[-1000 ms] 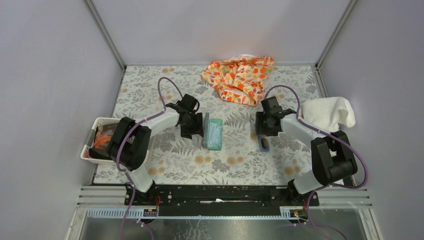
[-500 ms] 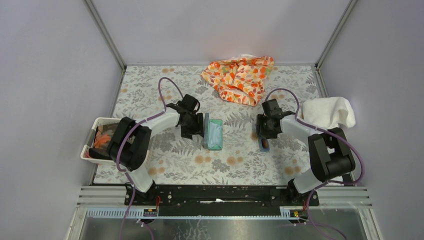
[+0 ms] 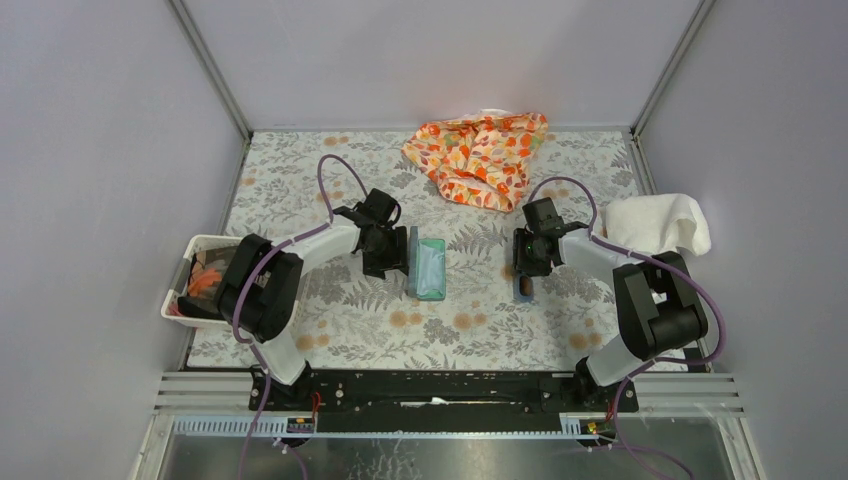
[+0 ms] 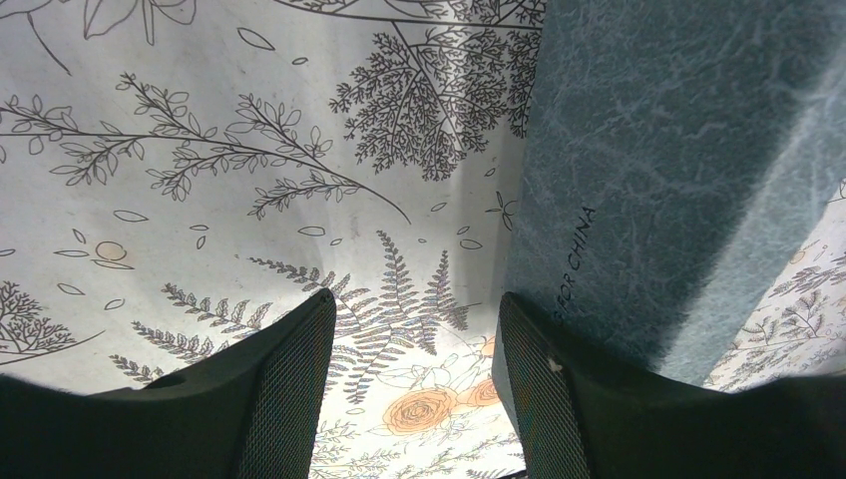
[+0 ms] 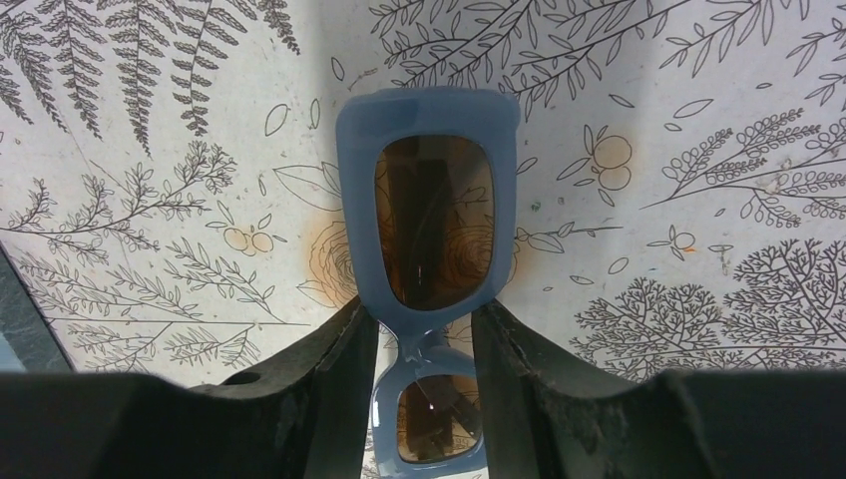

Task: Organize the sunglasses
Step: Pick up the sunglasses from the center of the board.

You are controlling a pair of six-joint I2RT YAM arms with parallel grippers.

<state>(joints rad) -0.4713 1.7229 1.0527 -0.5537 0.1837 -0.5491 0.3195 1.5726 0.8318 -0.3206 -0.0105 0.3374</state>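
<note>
The sunglasses (image 5: pixel 435 220) are lying flat on the tablecloth, so I will tilt my right gripper sideways, with its body leaning toward the case, and close it on their narrow bridge (image 5: pixel 420 333).
The sunglasses (image 5: pixel 435 220), blue frame with brown lenses, lie flat on the floral tablecloth; in the top view they (image 3: pixel 525 288) lie right of centre. My right gripper (image 5: pixel 417 317) is low over them, partly open. Its fingers straddle the bridge, and cloth shows on both sides between the fingers and the bridge. The dark grey case (image 3: pixel 428 270) lies open at mid-table with a light blue cloth in its teal inside. My left gripper (image 4: pixel 414 329) is open and empty; its right finger (image 4: pixel 529 389) is against the case's grey outer side (image 4: pixel 678 180).
An orange floral fabric (image 3: pixel 482 152) lies at the back centre. A white towel (image 3: pixel 655 225) sits at the right edge. A white bin (image 3: pixel 195 252) with orange items stands at the left edge, beside the left arm.
My right gripper has moved down over the sunglasses, and now covers their far end. The left arm has not moved.
</note>
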